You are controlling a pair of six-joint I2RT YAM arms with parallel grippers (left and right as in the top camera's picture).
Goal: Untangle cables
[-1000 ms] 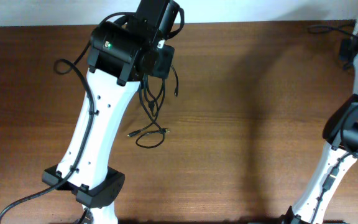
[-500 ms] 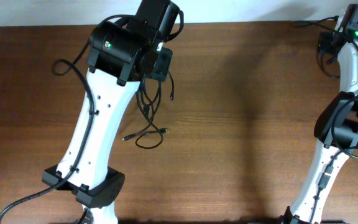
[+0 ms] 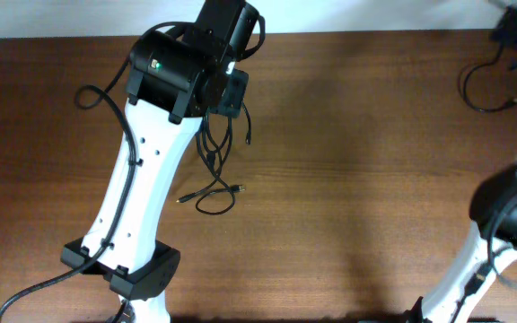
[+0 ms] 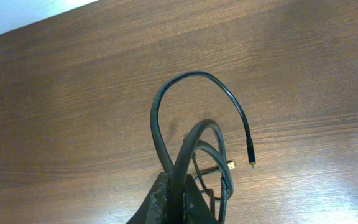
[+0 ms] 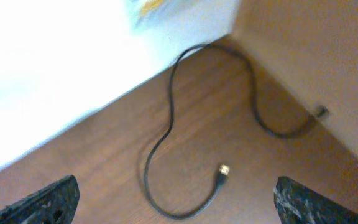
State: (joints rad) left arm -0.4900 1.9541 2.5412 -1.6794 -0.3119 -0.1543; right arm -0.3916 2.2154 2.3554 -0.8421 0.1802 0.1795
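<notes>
My left gripper should next carry the bunch of black cables (image 3: 215, 148) toward the right in the overhead view, over bare wood, because that part of the wood is clear.
My left gripper (image 4: 174, 198) is shut on a bunch of black cables (image 4: 166, 118) lifted off the wooden table (image 3: 357, 179). One loop arches up and ends in a thin plug (image 4: 252, 163), next to a yellowish plug (image 4: 230, 166). From overhead the left gripper (image 3: 225, 100) hides its fingertips. The cables (image 3: 215, 148) trail down from it to a loose loop (image 3: 215, 205) lying on the wood. My right gripper (image 5: 174, 190) stands wide open above a single black cable (image 5: 166, 143) with a yellowish plug (image 5: 222, 170). That cable (image 3: 464, 90) lies at the far right corner.
The left arm (image 3: 142, 179) slants across the left side of the table. The right arm (image 3: 501, 206) stands along the right edge, blurred near its top. A white surface (image 5: 55, 74) begins just past the table's far edge.
My right gripper has opened and let go of a cable, which now lies on the table at the far right. The right arm has swung toward the far edge. The left arm has barely moved.
</notes>
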